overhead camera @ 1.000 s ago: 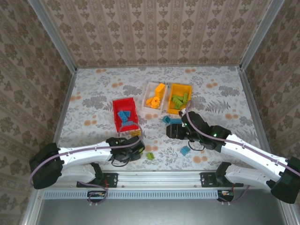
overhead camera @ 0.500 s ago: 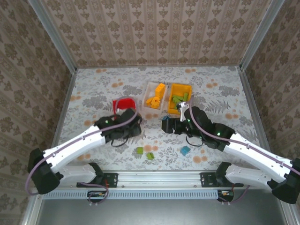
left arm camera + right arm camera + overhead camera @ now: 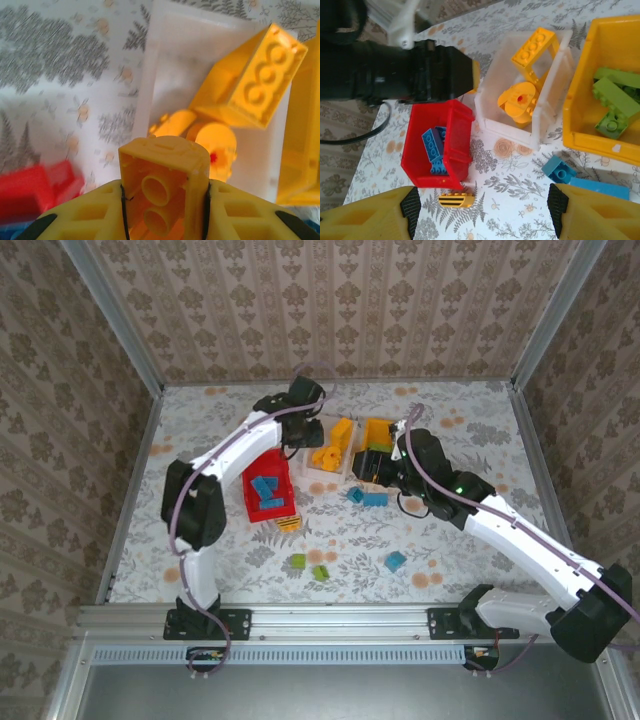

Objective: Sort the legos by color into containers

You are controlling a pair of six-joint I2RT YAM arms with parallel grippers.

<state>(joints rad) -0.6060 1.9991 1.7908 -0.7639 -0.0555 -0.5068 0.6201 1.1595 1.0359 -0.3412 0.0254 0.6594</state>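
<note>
The robot's left gripper will move past the white container's rim and down toward the round orange piece, which lies below the gripper, to let go of the lego among matching colors.
My left gripper is shut on an orange-yellow lego and hangs at the near-left edge of the white container, which holds an orange frame and a round orange piece. The red container holds blue legos. My right gripper stands open and empty, high over the table in front of the orange-yellow container, which holds green legos. Loose on the table lie a yellow striped lego, blue legos and two green legos.
The left arm's black wrist reaches across behind the red container. Another blue lego lies near the front right. The three containers stand side by side mid-table. Metal rails and patterned walls border the table.
The left arm swung from the front of the table up to the white container, carrying the orange-yellow lego. The right gripper moved back toward the containers and opened a little wider.
</note>
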